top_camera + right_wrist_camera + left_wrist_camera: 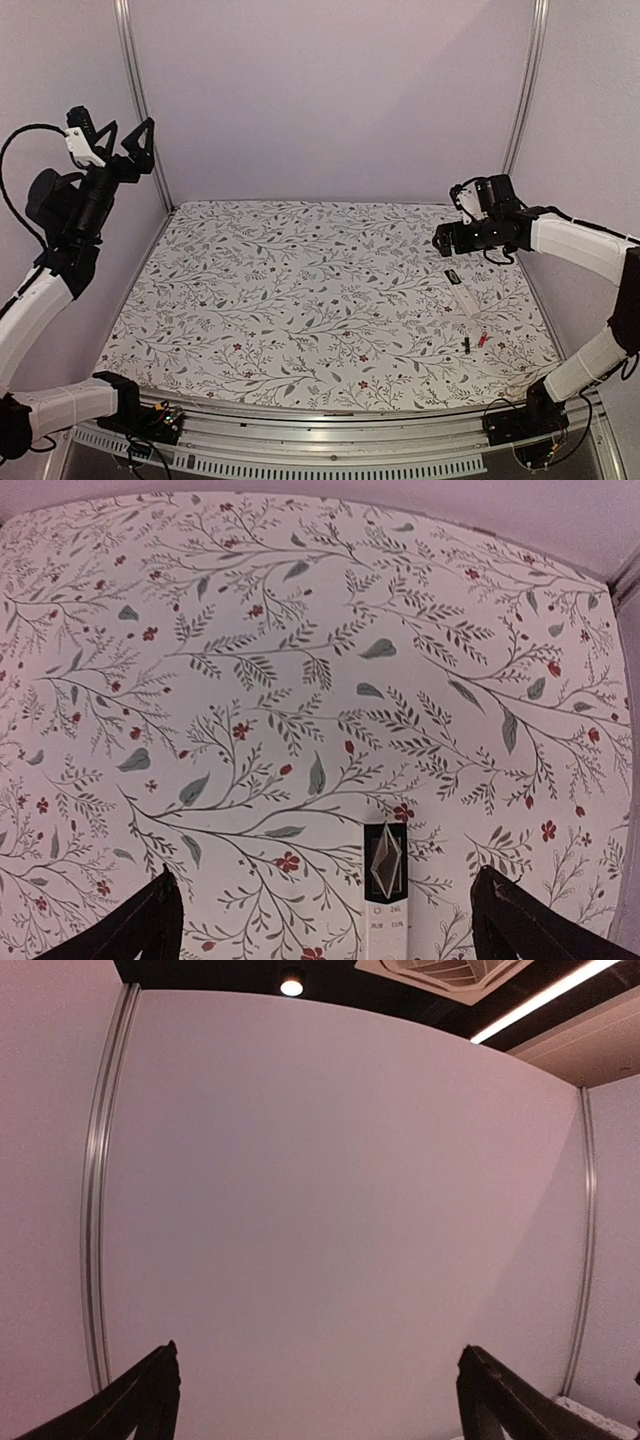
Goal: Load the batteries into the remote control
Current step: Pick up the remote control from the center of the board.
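Observation:
My right gripper needs to move down and back next and close on the white body [461, 291] [387, 938] beside the black patch, because the remote is below and back from it.
The white remote control [462, 291] lies on the floral cloth at the right, its black patch at the far end. It also shows in the right wrist view [385, 900], face up, between my fingers. The black battery [466, 344] and the red battery [482, 340] lie side by side nearer the front edge. My right gripper [440, 243] is open and empty, hovering above and just beyond the remote. My left gripper [122, 135] is open and empty, raised high at the far left, facing the back wall.
The floral cloth [300, 300] covers the table. Pale walls and metal frame posts [135, 90] enclose the back and sides. The arm bases [150, 415] sit at the near edge.

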Motion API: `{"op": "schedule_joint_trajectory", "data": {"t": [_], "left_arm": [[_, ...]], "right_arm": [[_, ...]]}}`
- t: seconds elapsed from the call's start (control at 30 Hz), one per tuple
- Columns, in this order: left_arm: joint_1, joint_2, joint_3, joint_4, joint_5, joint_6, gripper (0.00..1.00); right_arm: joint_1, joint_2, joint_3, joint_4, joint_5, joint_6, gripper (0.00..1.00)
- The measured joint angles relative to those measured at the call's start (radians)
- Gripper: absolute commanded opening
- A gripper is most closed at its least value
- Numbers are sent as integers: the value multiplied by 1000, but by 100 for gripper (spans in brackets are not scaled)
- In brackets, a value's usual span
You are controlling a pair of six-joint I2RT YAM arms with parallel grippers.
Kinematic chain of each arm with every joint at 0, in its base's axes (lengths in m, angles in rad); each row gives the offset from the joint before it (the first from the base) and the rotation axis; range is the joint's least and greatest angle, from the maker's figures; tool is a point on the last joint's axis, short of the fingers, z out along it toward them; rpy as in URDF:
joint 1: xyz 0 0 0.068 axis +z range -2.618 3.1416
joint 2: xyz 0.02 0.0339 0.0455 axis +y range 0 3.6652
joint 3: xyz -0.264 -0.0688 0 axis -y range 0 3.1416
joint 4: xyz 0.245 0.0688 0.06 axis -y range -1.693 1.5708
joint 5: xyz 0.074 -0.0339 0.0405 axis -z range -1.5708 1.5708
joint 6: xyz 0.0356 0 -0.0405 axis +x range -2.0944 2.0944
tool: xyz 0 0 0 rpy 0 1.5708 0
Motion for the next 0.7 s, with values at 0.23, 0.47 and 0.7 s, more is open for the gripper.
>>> {"op": "schedule_joint_trajectory", "data": {"t": [0.23,0.47,0.7], "left_arm": [[-29,54,-84,-55,161,-63,96],[-53,83,-201,-53,262,-82,96],[-53,78,-207,-19,301,-101,95]], "right_arm": [[-9,182,0,-197,136,16,93],[-23,275,-15,-238,131,17,78],[-55,290,-35,-234,88,20,64]]}}
